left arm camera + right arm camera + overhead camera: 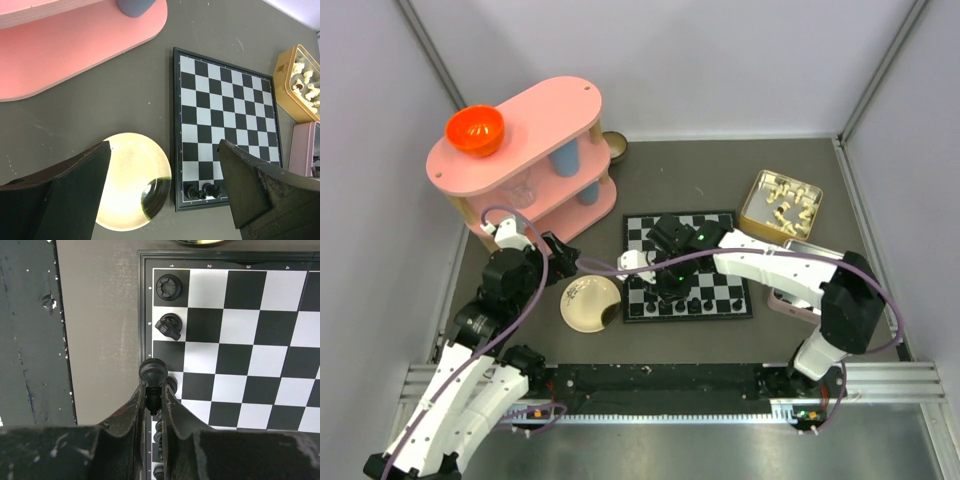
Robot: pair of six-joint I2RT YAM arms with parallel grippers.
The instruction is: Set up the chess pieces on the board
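My right gripper holds the black piece above the empty dark square beside the knight. It will lower the piece onto that square next and release it.
The black and white board (645,235) lies at the table's middle. Several black chess pieces (695,305) stand along its near row. My right gripper (670,278) hovers over the board's near left part, shut on one black piece (152,374) held by its top, base pointing away, over the board's (250,340) edge column. A rook (169,287) and a knight (170,326) stand in that column; more pieces (159,440) are half hidden under my fingers. My left gripper (560,255) is open and empty, above the table left of the board (225,115); two black pieces (202,191) show in its corner.
A round cream plate (590,303) lies left of the board, also in the left wrist view (130,180). A pink shelf (525,160) with an orange bowl (474,130) stands at back left. A tin of cream chessmen (782,203) and a pink box (795,300) sit right.
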